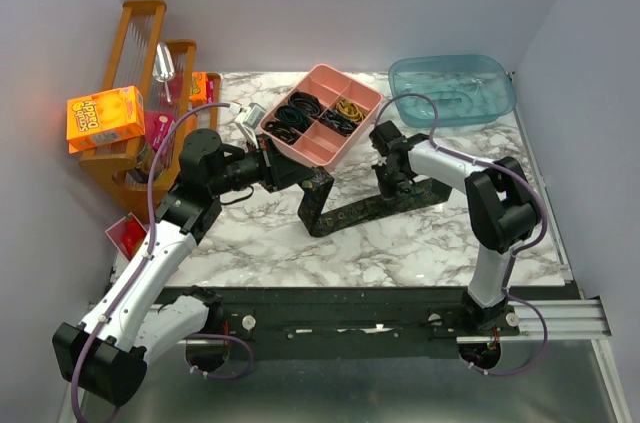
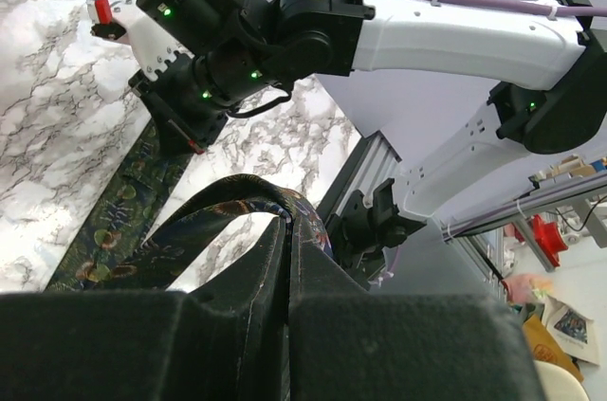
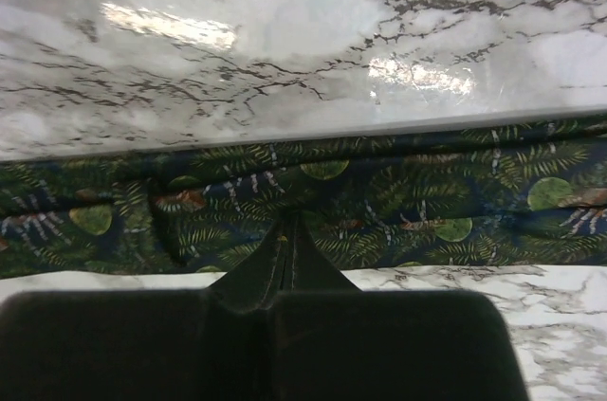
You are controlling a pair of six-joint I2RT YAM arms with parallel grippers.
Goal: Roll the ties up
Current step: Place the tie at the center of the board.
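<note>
Next, my left gripper lowers the arched tie to the left in the top view and releases it flat, since bare marble lies below on that side.
A single tie [image 1: 370,208], dark green with a fern and moon pattern, lies across the marble table in the top view. Its left part bends up off the table to my left gripper [image 1: 298,175]. In the left wrist view the left gripper [image 2: 289,216] is shut on the tie [image 2: 123,221], which arches from the fingertips down to the table. My right gripper [image 1: 393,186] is shut, its tips pressed down on the flat part of the tie. The right wrist view shows the right gripper [image 3: 289,228] touching the tie [image 3: 427,202], which runs straight across the frame.
A pink compartment tray [image 1: 300,148] holding black and yellow band loops stands just behind the left gripper. A clear blue tub [image 1: 452,91] sits at the back right. A wooden rack [image 1: 140,43] and an orange box [image 1: 105,115] stand at the left.
</note>
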